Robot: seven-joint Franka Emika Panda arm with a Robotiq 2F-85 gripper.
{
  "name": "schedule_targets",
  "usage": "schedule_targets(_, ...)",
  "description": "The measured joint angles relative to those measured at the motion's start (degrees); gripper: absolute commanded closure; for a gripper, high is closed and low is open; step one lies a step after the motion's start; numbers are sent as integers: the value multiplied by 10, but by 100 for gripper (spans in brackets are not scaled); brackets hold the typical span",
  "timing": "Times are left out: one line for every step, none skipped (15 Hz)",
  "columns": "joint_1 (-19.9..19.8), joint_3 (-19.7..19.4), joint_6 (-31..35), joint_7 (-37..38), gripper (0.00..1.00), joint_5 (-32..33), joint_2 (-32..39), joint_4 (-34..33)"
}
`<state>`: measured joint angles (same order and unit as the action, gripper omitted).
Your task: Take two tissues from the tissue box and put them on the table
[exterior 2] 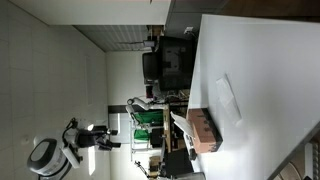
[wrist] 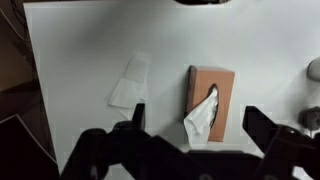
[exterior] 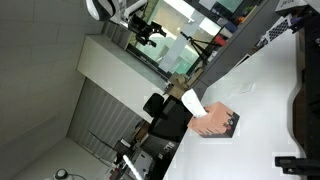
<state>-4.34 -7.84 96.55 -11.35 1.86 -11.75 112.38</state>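
The protruding tissue's loose end [wrist: 199,124] sticks up out of the box's slot, well below my open fingers. I should move my gripper down toward the box [wrist: 212,85] onto that end of the tissue.
An orange-brown tissue box [wrist: 212,85] lies flat on the white table [wrist: 90,40], with a white tissue [wrist: 203,118] sticking out of its slot. One loose white tissue [wrist: 130,80] lies flat on the table to the left of the box. My gripper [wrist: 196,122] hovers above the box's near end, open and empty, with one finger on each side of the protruding tissue. The box also shows in both exterior views [exterior: 216,123] [exterior 2: 203,130], and the loose tissue shows in an exterior view [exterior 2: 227,98].
A white round object [wrist: 313,70] sits at the table's right edge in the wrist view. Black office chairs [exterior: 163,112] [exterior 2: 170,60] stand just beyond the table's edge. The white arm [exterior: 300,100] reaches over the table.
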Motion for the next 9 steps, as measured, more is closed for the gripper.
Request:
schedule_targets(-2, -3, 41, -3, 0, -5, 9, 8)
schedule_targets(-5, -7, 83, -9, 0, -12, 23, 15)
schedule_targets(-8, -11, 121, -13, 0, -22, 41, 20)
schedule_targets(-10, -14, 157, -17, 0, -37, 62, 23)
schedule_targets(-12, -16, 192, -25, 0, -58, 88, 24)
schedule_targets(-15, -17, 218, -34, 0, -82, 113, 23)
schedule_targets(-17, -17, 238, -43, 0, -108, 140, 21)
schedule_targets(-19, -16, 248, -54, 0, -135, 166, 17)
schedule_targets(-22, -14, 251, -68, 0, -163, 195, 10)
